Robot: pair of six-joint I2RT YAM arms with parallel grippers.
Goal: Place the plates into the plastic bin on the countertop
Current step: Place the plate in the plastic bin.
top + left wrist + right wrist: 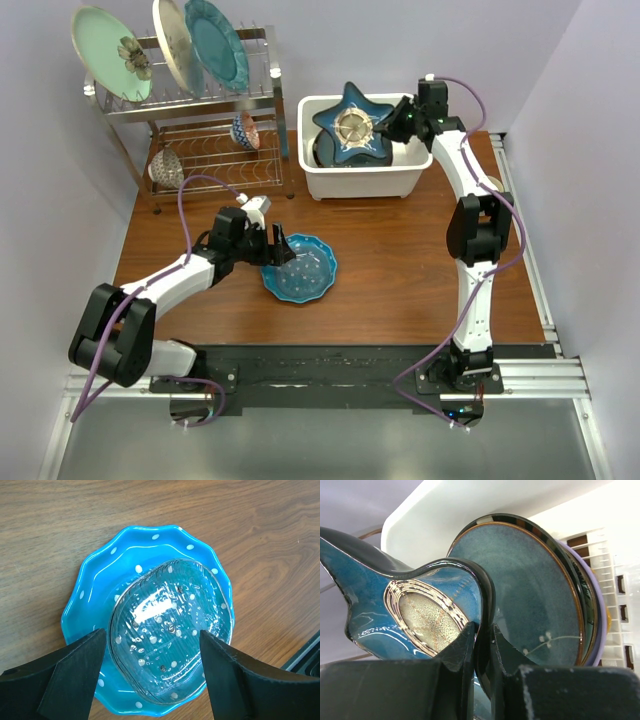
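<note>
The star-shaped plate still has one point above the bin's rim, so the right gripper should next lower it against the blue-grey plate (325, 152) (530, 590) leaning below and let go.
The dark-blue star-shaped plate (352, 128) (410, 610) stands tilted in the white plastic bin (345, 182) (445, 510). My right gripper (400, 122) (482, 630) is shut on its rim. Behind it in the bin lean a dark-rimmed blue-grey plate (530, 590) and a lilac plate (600, 625). The blue scalloped white-dotted plate (300, 268) (100, 580) lies flat on the countertop (400, 270) (50, 520) with a clear ribbed glass dish (170, 630) in it. My left gripper (275, 248) (151, 635) hangs open just above its left edge, holding nothing.
A chrome wire rack (200, 140) at the back left holds a mint flower plate (105, 50), a cream plate (172, 42) and a teal plate (218, 42) upright, with small bowls (245, 130) on its lower shelf. The bin's slotted floor (615, 580) shows at the right of the right wrist view.
</note>
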